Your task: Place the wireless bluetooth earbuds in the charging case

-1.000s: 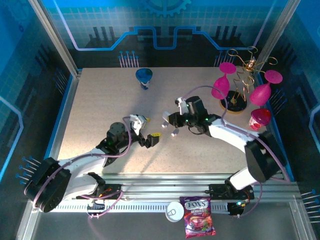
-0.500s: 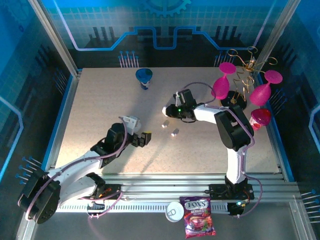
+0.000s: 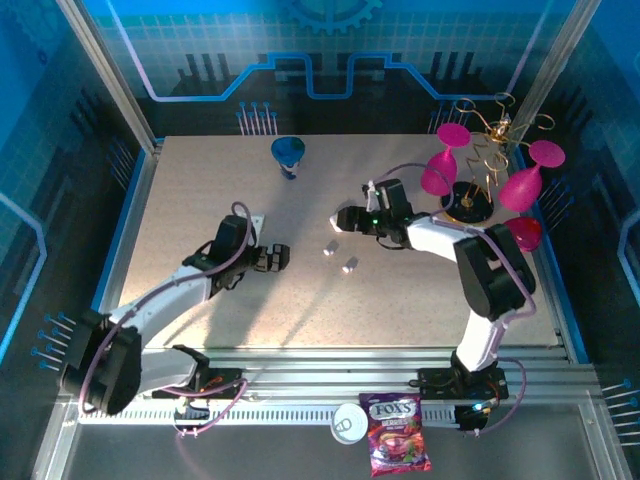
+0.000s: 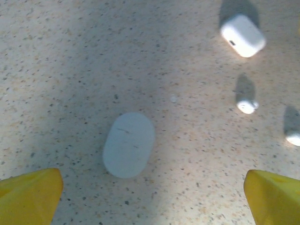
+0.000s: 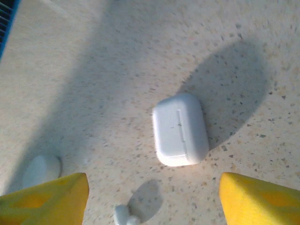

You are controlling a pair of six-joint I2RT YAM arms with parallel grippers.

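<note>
My open left gripper lowers over the oval white case (image 4: pixel 129 145) next, bringing a finger down on either side, since the case lies below it, clear of both fingers.
A closed white charging case (image 5: pixel 180 129) lies flat on the speckled table, just ahead of my open right gripper (image 5: pixel 152 190) and apart from both yellow fingers. One small white earbud (image 5: pixel 124 215) lies near that gripper's left finger. My left gripper (image 4: pixel 152 192) is open too, hovering just short of an oval white case (image 4: pixel 129 144) in shadow. Beyond it I see the other case (image 4: pixel 243 35) and two earbuds (image 4: pixel 247 105) (image 4: pixel 294 136). From above, the two earbuds (image 3: pixel 329 249) (image 3: pixel 349 265) lie between the left gripper (image 3: pixel 275 258) and the right gripper (image 3: pixel 345 218).
A blue funnel-like cup (image 3: pixel 290 153) stands at the far middle. Pink glasses hang on a gold rack (image 3: pixel 470 185) at the far right, with a pink cup (image 3: pixel 520 235) beside it. A candy bag (image 3: pixel 395 445) lies off the table, near the arm bases.
My right gripper's jaws have opened and it now sits farther from the earbuds. My left gripper has moved left and away from me, staying open.
</note>
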